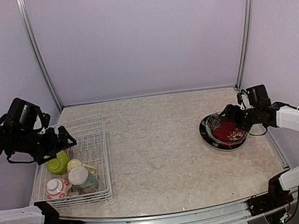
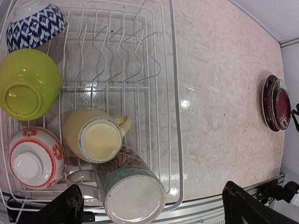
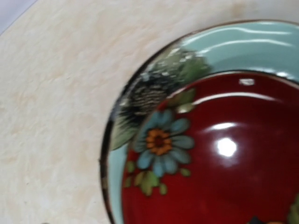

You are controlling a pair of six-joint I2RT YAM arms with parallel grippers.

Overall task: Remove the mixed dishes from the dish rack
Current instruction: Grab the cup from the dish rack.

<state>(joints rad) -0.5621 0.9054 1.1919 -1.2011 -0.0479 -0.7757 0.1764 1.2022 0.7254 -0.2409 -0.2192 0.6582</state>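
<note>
Next, my left gripper moves down and across onto the teal patterned mug's pale base (image 1: 78, 175) (image 2: 134, 199), since it lies below the gripper and to its right in the top view.
The white wire dish rack (image 1: 101, 151) stands at the left. In it are a lime-green bowl (image 2: 28, 84), a yellow mug (image 2: 96, 137), a teal patterned mug (image 2: 131, 189) turned upside down, a red-white bowl (image 2: 35, 158) and a blue-white bowl (image 2: 35, 25). My left gripper (image 1: 60, 139) hovers above the rack, open, its fingers (image 2: 247, 207) wide apart and empty. At the right the dark red floral plate (image 3: 224, 163) lies on the pale teal plate (image 3: 243, 44) and a black-rimmed plate (image 1: 204, 132). My right gripper (image 1: 231, 114) is low over this stack; its fingers do not show.
The rack's upright slots (image 2: 117, 51) hold nothing. Marbled tabletop (image 1: 159, 143) lies between rack and plates. A metal rail (image 1: 168, 221) runs along the near edge, and lilac walls close the back and sides.
</note>
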